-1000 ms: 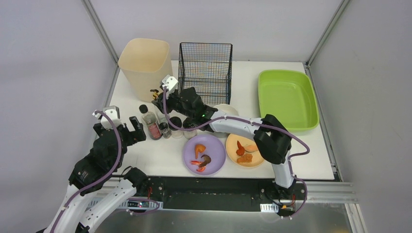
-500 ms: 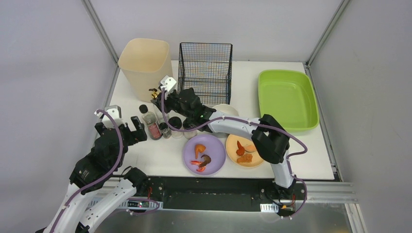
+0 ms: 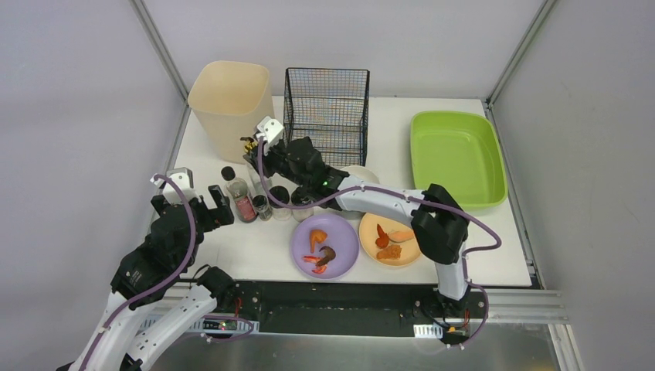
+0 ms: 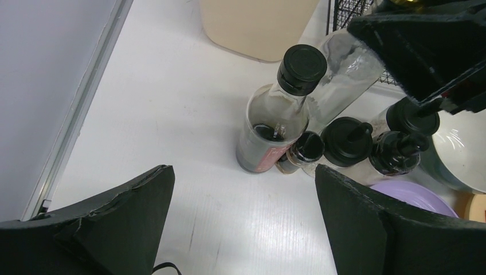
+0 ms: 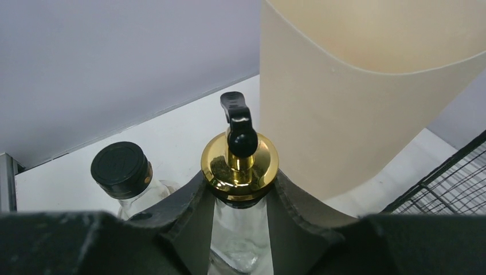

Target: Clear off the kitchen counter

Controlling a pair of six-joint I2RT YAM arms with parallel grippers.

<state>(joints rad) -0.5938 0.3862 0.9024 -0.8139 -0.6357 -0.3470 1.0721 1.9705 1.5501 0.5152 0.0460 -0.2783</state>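
The wire basket is empty, so my right gripper will next lift, carry the bottle outward over the basket's far corner nearest the tub, lower it inside and let go.
The white kitchen counter (image 3: 386, 124) carries a cluster of bottles, two plates and a bowl. My right gripper (image 3: 259, 157) is shut on the neck of a clear glass bottle (image 3: 248, 144) with a gold cap and black pourer, in front of the beige bin. The right wrist view shows both fingers pressed against the neck just below the gold cap (image 5: 239, 166). My left gripper (image 3: 202, 207) is open and empty, just left of a dark sauce bottle (image 3: 241, 197). In the left wrist view, that bottle (image 4: 275, 120) stands ahead of the spread jaws.
A beige bin (image 3: 224, 100) and a wire basket (image 3: 326, 108) stand at the back, a lime-green tub (image 3: 456, 154) at the right. Four small black-capped bottles (image 3: 279, 199), a white bowl (image 3: 359, 174), a purple plate (image 3: 344, 232) and an orange plate (image 3: 371, 246) with food sit near the front.
My right gripper, holding the gold-capped bottle, has shifted very slightly towards the back. The left arm has not moved.
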